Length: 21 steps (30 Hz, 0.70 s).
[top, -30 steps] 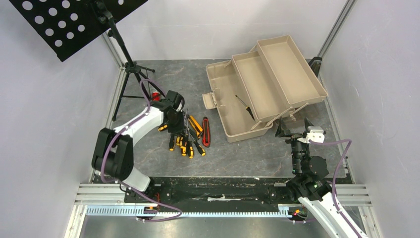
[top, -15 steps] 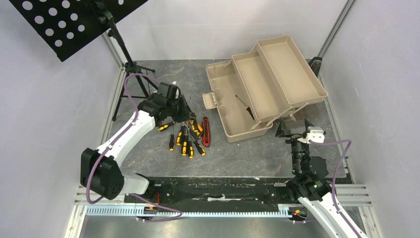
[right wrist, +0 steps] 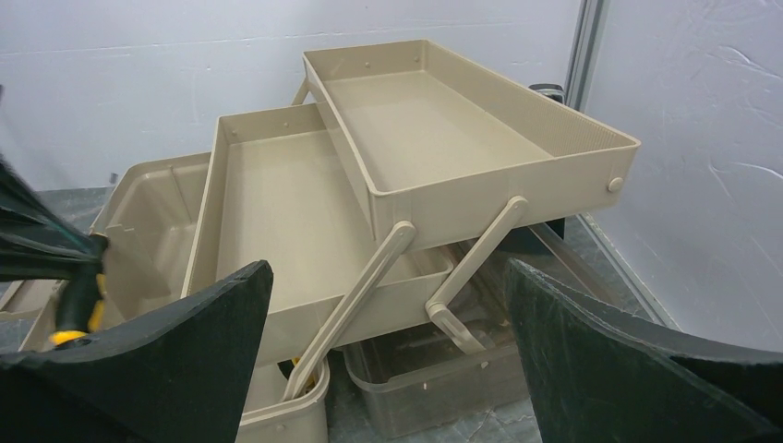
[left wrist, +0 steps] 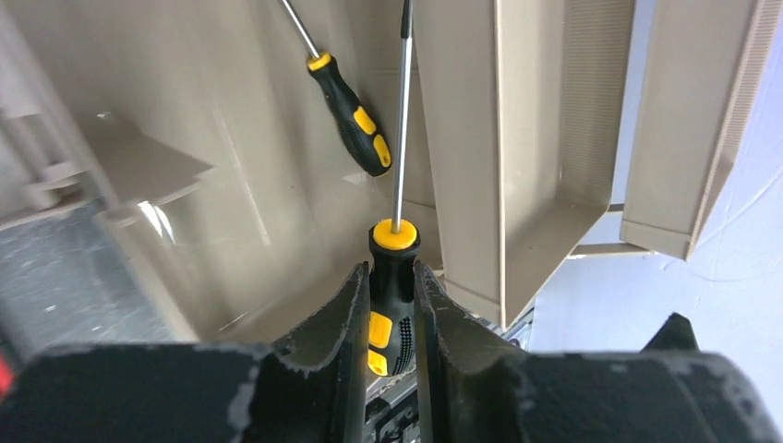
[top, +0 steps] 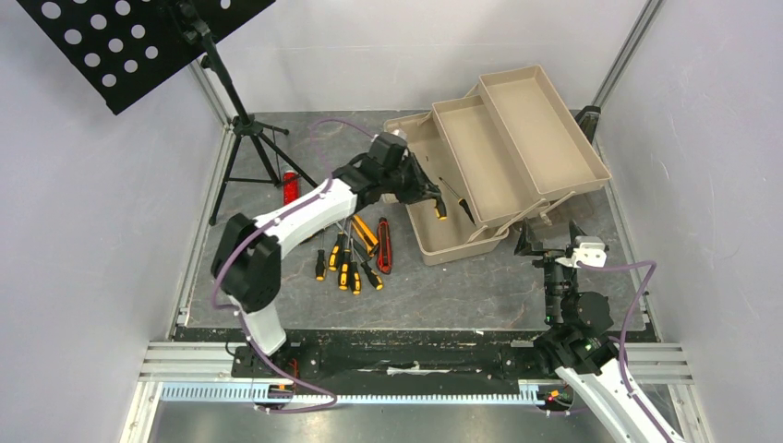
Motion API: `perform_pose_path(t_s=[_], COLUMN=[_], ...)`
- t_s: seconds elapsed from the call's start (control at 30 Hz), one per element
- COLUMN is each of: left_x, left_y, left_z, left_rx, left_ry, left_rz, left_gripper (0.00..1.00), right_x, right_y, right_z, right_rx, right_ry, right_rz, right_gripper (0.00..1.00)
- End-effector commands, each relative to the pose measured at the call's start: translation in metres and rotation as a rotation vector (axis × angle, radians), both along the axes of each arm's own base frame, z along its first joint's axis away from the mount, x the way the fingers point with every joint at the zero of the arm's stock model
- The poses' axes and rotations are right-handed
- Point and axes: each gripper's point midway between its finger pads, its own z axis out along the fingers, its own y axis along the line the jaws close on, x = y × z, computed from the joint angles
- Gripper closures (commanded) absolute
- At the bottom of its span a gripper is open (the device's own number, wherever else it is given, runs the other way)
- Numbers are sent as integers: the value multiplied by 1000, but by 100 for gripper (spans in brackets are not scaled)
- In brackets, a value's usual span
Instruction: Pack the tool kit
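Observation:
The bare bottom of the toolbox's base section shows beside the screwdriver that is already in it, so I will lower my left gripper toward that bare bottom and release the yellow-and-black screwdriver there.
The tan toolbox (top: pixel 540 125) stands open at the back right with its trays folded out. My left gripper (top: pixel 429 198) is over the box's base compartment, shut on a yellow-and-black screwdriver (left wrist: pixel 392 277) whose shaft points into the box. Another screwdriver (left wrist: pixel 355 115) lies inside the base. Several more screwdrivers (top: pixel 346 268) lie in a pile on the table, with an orange utility knife (top: pixel 367 233) and a red utility knife (top: pixel 384 245) beside them. My right gripper (top: pixel 551 238) is open and empty, just in front of the toolbox (right wrist: pixel 434 129).
A black music stand on a tripod (top: pixel 245 129) stands at the back left. A plain red bar-shaped piece (top: pixel 290 187) lies near its feet. White walls close in both sides. A clear plastic tub (right wrist: pixel 462 369) sits under the fold-out trays.
My left arm lifted a screwdriver from the pile and swung right and back, over the toolbox base. The right arm has not moved.

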Motion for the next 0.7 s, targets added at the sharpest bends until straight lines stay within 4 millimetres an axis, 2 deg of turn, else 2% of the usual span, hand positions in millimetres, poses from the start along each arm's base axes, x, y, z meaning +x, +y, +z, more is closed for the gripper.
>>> perform_pose_path(t_s=[0.0, 0.1, 0.23, 0.33, 0.47, 0.67], left_x=[17, 19, 22, 21, 20, 21], left_y=[-34, -47, -50, -51, -52, -43], left_z=[2, -17, -48, -62, -55, -23], left_rx=[-60, -19, 56, 67, 65, 76], left_ry=[4, 20, 53, 82, 67, -3], left_rz=[39, 28, 36, 32, 18, 7], left_gripper=[92, 87, 76, 65, 48, 30], right_x=[-2, -2, -2, -2, -2, -3], right_y=[-2, -2, -2, -2, -1, -1], right_z=[5, 5, 6, 6, 6, 7], right_rx=[14, 15, 16, 17, 17, 19], right_ry=[-26, -24, -27, -28, -28, -32], right_rz=[-7, -7, -6, -5, -3, -2], right_gripper=[2, 2, 2, 2, 2, 2])
